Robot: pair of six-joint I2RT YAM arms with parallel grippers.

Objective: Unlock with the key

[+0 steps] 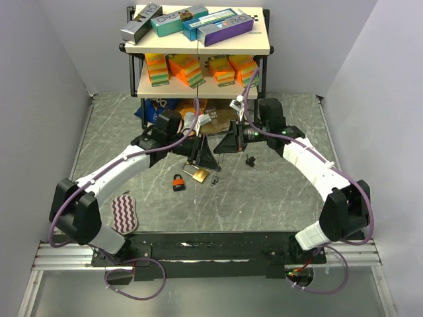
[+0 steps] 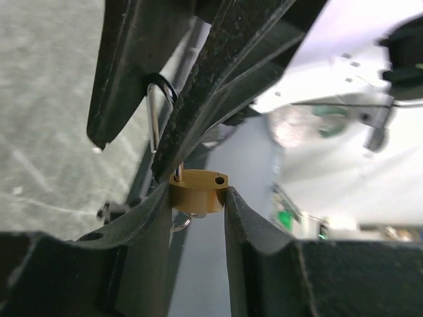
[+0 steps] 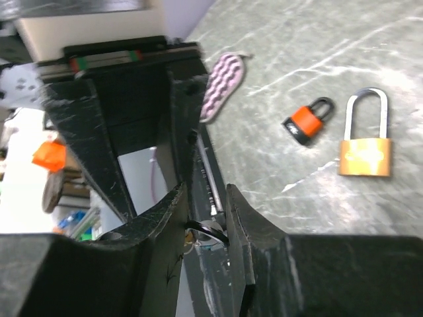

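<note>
I next need to move my left gripper left in the top view and down to the bare tabletop beyond the pink pad to release the padlock, as its hole is empty.
My left gripper [image 2: 197,190] is shut on the body of a small brass padlock [image 2: 198,196], held in the air above the table. One silver shackle leg [image 2: 153,120] rises beside it, and a hole on the body's top stands empty. A key ring [image 2: 182,222] hangs under the body; the key itself is hidden. My right gripper [image 3: 205,191] faces the left one, and its fingers press on the dark curved top of the shackle [image 3: 206,231]. In the top view the two grippers [image 1: 210,157] [image 1: 226,143] meet at mid-table.
A bigger brass padlock [image 3: 363,155] and an orange-and-black padlock [image 3: 305,123] lie on the marbled table below the grippers. Small black keys [image 1: 250,160] lie to the right. A pink striped pad [image 1: 123,212] sits near left. A shelf rack [image 1: 198,46] with boxes stands at the back.
</note>
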